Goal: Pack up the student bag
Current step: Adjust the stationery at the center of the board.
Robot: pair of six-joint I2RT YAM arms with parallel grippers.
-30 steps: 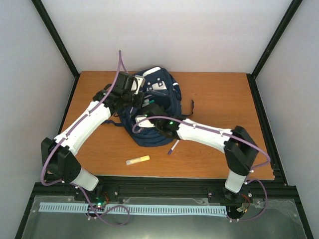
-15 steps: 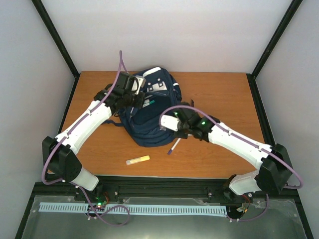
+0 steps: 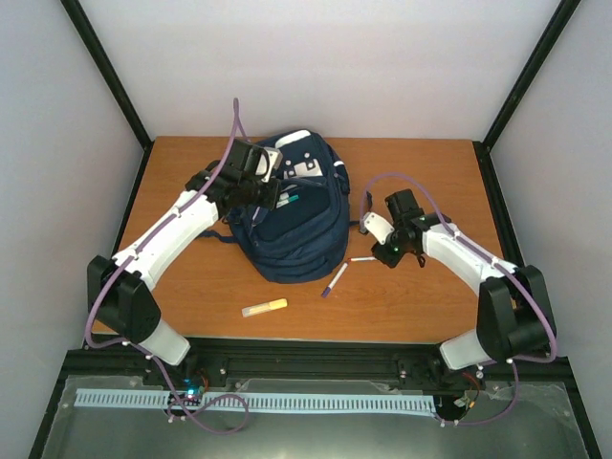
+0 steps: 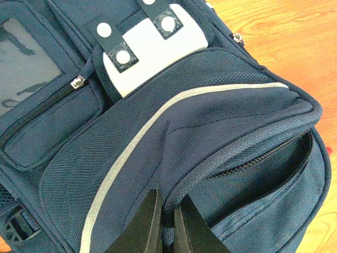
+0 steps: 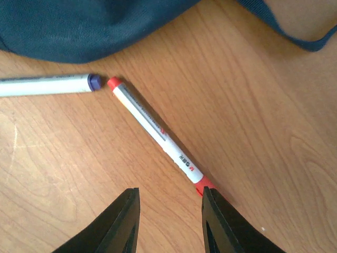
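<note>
My right gripper needs to lower and shift, onto the pen's body (image 3: 369, 258) (image 5: 188, 167) beside the white pen's closest red end.
The student bag (image 3: 296, 225), a navy backpack with white patches, lies at the table's middle back. My left gripper (image 3: 275, 196) is shut on a fold of its fabric at the rim of an unzipped pocket (image 4: 263, 163); the fold sits pinched between the left gripper (image 4: 167, 213) fingers. To the bag's right, my right gripper (image 3: 384, 251) hangs open just above the wood. In the right wrist view the right gripper (image 5: 171, 200) holds nothing, and a white pen with red ends (image 5: 152, 132) lies ahead of it, one red end beside the right finger.
A white pen with a blue cap (image 5: 47, 84) lies tip to tip with the red one, by the bag's edge (image 5: 95, 26). A yellow highlighter (image 3: 264, 308) lies near the front. A dark strap (image 3: 368, 206) trails right of the bag. A teal item (image 3: 292, 199) shows in the pocket.
My right arm has drawn back from the bag and swung right, down over the pens on the table. Its jaws have opened slightly. The left gripper has kept its hold.
</note>
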